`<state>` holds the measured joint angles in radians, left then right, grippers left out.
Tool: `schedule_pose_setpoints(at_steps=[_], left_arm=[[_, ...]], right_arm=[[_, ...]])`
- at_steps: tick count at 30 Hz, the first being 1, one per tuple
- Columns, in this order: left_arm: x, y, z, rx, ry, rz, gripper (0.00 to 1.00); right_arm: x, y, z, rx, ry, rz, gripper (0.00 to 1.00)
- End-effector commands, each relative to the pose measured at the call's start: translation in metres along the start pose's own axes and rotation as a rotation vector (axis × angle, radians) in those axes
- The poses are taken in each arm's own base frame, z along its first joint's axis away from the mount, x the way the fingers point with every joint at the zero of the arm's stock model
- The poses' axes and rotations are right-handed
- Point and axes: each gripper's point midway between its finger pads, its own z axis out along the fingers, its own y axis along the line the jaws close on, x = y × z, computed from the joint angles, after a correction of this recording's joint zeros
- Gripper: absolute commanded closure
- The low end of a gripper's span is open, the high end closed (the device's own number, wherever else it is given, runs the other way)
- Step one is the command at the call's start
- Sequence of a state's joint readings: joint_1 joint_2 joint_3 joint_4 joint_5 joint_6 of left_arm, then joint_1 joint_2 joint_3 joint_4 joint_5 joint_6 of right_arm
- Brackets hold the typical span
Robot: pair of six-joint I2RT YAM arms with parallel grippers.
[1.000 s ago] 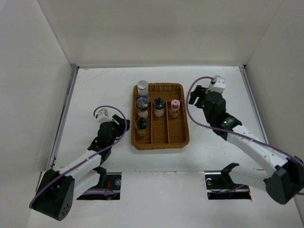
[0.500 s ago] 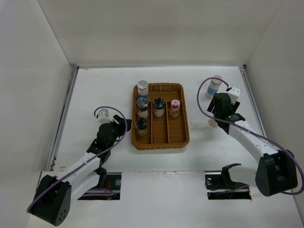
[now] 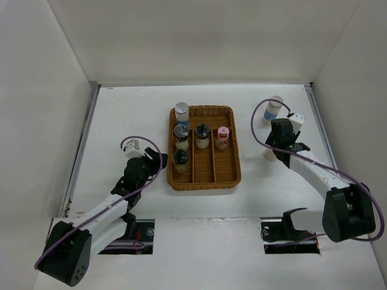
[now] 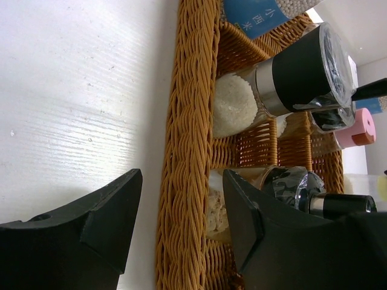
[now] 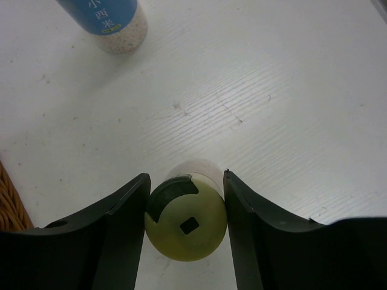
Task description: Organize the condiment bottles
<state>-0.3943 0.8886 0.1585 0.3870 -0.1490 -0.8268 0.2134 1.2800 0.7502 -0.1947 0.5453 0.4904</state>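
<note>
My right gripper will lift the cream-capped bottle (image 5: 186, 222) over the side of the tray next and lower it into the slot beside the pink-capped jar, because that slot has room.
A brown wicker tray (image 3: 233, 172) holds a silver-topped blue-labelled bottle (image 3: 181, 112), three dark-capped jars (image 3: 181, 132) (image 3: 180, 158) (image 3: 202, 134) and a pink-capped jar (image 3: 223, 136). A second blue-labelled bottle (image 3: 273, 110) stands on the table to the right. My right gripper (image 3: 275, 145) is shut on the cream-capped bottle (image 5: 186, 222), which stands upright on the table; my right gripper (image 5: 186, 175) has a finger against each side of its cap. My left gripper (image 3: 158, 160) is open and empty, and my left gripper (image 4: 181, 175) straddles the tray's left wall (image 4: 187, 121).
White walls enclose the table on three sides. The left wrist view shows a dark-capped grinder (image 4: 302, 66) and the pink cap (image 4: 357, 128) inside the tray. The right wrist view shows the blue-labelled bottle (image 5: 112, 18) beyond my fingers and the tray's edge (image 5: 9, 205) at the left.
My right arm swung from beside the tray to the right and came down over the cream-capped bottle. The left arm barely moved.
</note>
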Motion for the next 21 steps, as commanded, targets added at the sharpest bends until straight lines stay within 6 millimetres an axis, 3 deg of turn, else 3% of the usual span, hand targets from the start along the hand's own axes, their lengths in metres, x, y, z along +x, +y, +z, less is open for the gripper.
schedule_pose_setpoints(at_steps=[1, 4, 7, 13, 16, 21], left_arm=[[-0.008, -0.013, 0.000, 0.047, -0.025, -0.007, 0.46], [-0.010, -0.016, -0.001, 0.053, -0.031, -0.007, 0.46], [-0.013, -0.017, -0.002, 0.058, -0.040, -0.017, 0.46], [-0.020, -0.020, -0.002, 0.061, -0.056, -0.028, 0.46], [-0.023, -0.021, -0.002, 0.060, -0.061, -0.032, 0.46], [-0.029, -0.019, -0.006, 0.047, -0.079, -0.035, 0.46]], right_arm=[[-0.029, 0.016, -0.024, -0.066, -0.090, 0.042, 0.62], [-0.047, 0.032, -0.060, -0.130, -0.153, 0.012, 0.63], [-0.056, 0.061, -0.102, -0.276, -0.185, -0.002, 0.63], [-0.028, 0.127, -0.162, -0.550, -0.128, -0.034, 0.63], [-0.012, 0.151, -0.172, -0.603, -0.104, -0.072, 0.63], [0.013, 0.179, -0.164, -0.650, -0.065, -0.112, 0.63]])
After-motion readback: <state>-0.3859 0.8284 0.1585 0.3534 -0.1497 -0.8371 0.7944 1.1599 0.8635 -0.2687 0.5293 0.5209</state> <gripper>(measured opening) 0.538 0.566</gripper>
